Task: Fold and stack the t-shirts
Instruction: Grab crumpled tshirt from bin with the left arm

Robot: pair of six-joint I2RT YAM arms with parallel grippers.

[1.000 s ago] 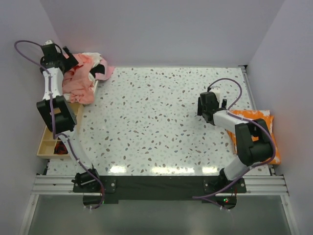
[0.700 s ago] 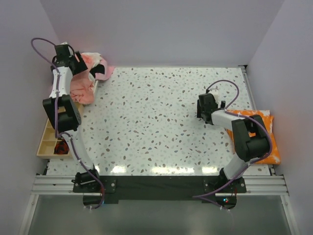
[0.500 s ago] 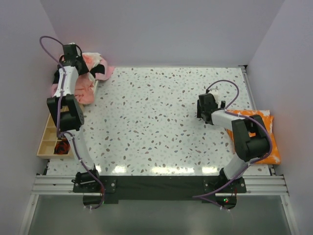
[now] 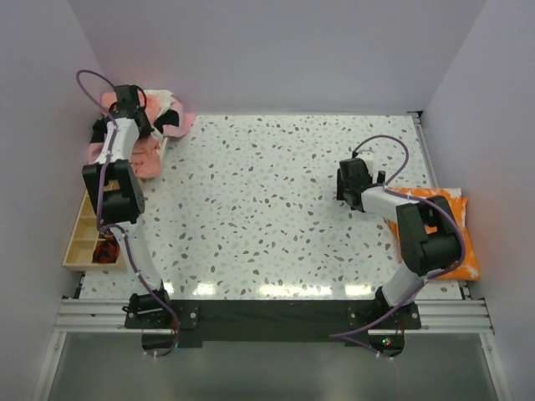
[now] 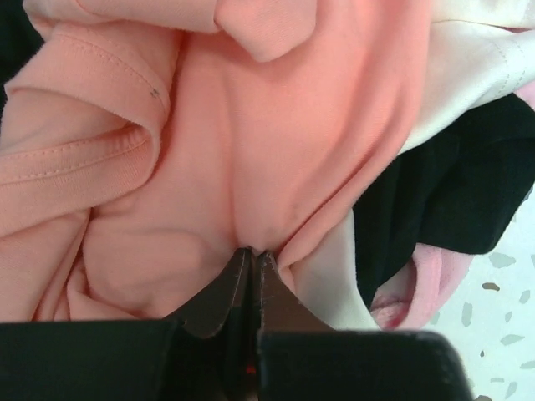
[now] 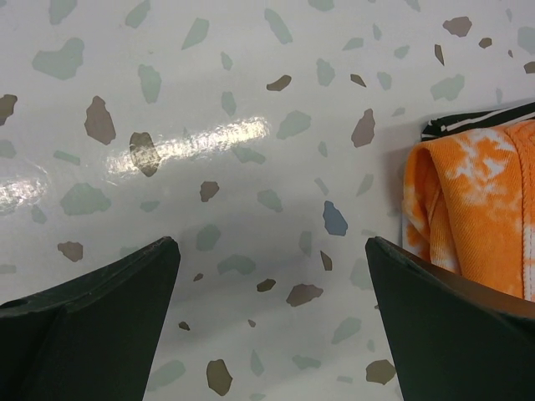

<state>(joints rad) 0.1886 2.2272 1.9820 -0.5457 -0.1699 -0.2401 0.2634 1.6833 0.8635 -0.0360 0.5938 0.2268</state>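
My left gripper lifts the salmon-pink t-shirt from the heap next, then brings it down onto the middle of the table, as the table between my arms lies bare.
A heap of t-shirts (image 4: 146, 134) lies at the far left corner of the table, salmon-pink, cream, pink and black cloth mixed. My left gripper (image 4: 132, 104) is down in that heap, shut on a fold of the salmon-pink t-shirt (image 5: 251, 150); the left gripper (image 5: 252, 251) pinches the cloth at its tips. Cream (image 5: 476, 58) and black (image 5: 451, 184) cloth lie to the right of it. A folded orange t-shirt with white splotches (image 4: 451, 225) rests at the right edge. My right gripper (image 4: 351, 180) hovers open over bare table left of it, the orange t-shirt (image 6: 476, 209) beside its right finger.
A wooden compartment tray (image 4: 84, 238) with small items sits at the left edge, near the left arm. Walls close the table at the back and both sides. The speckled tabletop (image 4: 267, 200) stretches between the two arms.
The left gripper moved right and down onto the heap and closed on the salmon-pink cloth. The right arm stayed where it was.
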